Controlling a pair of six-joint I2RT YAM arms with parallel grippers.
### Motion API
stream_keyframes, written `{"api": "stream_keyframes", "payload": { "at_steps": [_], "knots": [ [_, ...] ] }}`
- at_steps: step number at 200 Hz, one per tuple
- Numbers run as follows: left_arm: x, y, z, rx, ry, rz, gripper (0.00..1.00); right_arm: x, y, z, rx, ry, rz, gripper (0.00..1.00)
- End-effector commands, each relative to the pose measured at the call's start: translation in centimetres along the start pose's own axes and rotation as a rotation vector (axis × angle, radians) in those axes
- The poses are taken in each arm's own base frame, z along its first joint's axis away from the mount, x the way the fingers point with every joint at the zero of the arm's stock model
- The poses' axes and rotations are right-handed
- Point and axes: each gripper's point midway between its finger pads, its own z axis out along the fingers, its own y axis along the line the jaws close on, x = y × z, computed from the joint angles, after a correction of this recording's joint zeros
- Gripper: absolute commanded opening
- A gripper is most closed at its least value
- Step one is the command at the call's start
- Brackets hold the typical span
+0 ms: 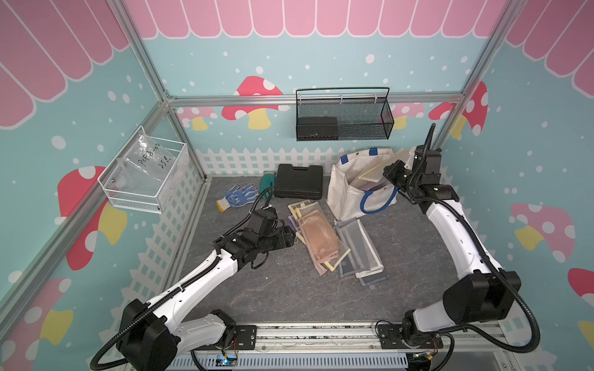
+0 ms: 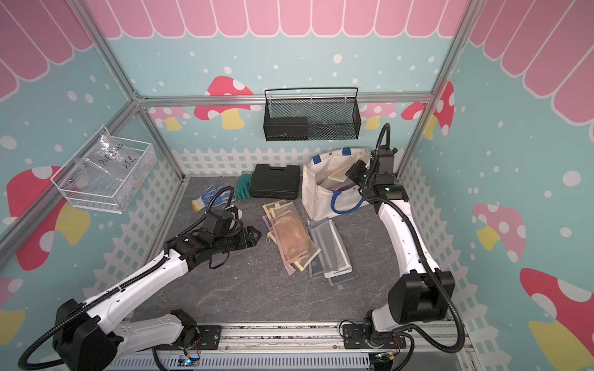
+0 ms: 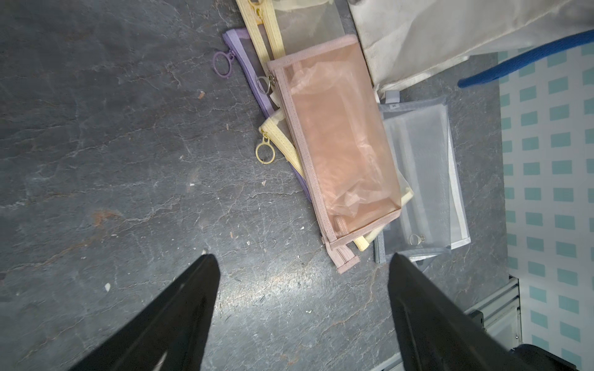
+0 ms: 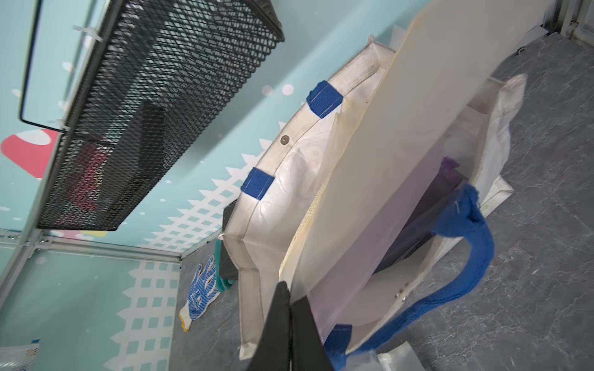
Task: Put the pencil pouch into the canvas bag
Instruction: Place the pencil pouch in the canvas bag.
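The pencil pouch still leans out of the canvas bag, so the robot's right gripper will next lower into the canvas bag's opening (image 1: 367,177) (image 4: 405,232) and release the pencil pouch's lower corner.
The cream canvas bag (image 1: 345,189) (image 2: 316,192) with blue handles stands open at the back right. A flat cream pencil pouch (image 1: 374,172) (image 4: 418,112) leans out of its mouth. My right gripper (image 1: 387,178) (image 4: 291,294) is shut on that pouch's lower corner, just above the bag's rim. A purple pouch (image 4: 446,183) lies deeper inside. A pile of mesh pouches lies mid-table, with a pink one (image 1: 318,236) (image 3: 340,138) on top and grey ones (image 1: 356,247) beside it. My left gripper (image 1: 292,236) (image 3: 302,257) hovers open just left of the pile, holding nothing.
A black hard case (image 1: 299,184) sits at the back beside the bag, with a green glove (image 1: 266,181) and a blue-dotted glove (image 1: 238,196) to its left. A black mesh basket (image 1: 344,115) hangs on the back wall. A white wire basket (image 1: 144,176) hangs on the left wall.
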Motion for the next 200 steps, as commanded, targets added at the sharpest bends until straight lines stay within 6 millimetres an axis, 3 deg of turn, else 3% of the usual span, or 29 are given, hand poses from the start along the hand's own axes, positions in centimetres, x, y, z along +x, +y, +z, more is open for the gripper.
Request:
{"api": "stream_keyframes", "payload": {
  "at_steps": [1,50,147,164,200],
  "knots": [
    [-0.2,0.2,-0.6,-0.018,-0.020,0.012,0.84,-1.0,-0.2,0.8,0.013,-0.031,-0.008,0.00],
    [-0.4,0.6,-0.7,-0.031,-0.032,0.003,0.84,0.6,-2.2,2.4,0.067,0.002,-0.027,0.00],
    [-0.2,0.5,-0.1,-0.028,-0.024,-0.001,0.84,3.7,-3.4,6.0,0.112,0.060,0.018,0.00],
    [-0.1,0.6,-0.2,-0.028,-0.027,-0.002,0.84,4.0,-3.0,6.7,0.108,0.067,0.020,0.06],
    [0.0,0.8,-0.6,-0.029,-0.037,-0.004,0.84,3.6,-2.0,6.4,0.082,0.056,-0.009,0.31]
  ]
}}
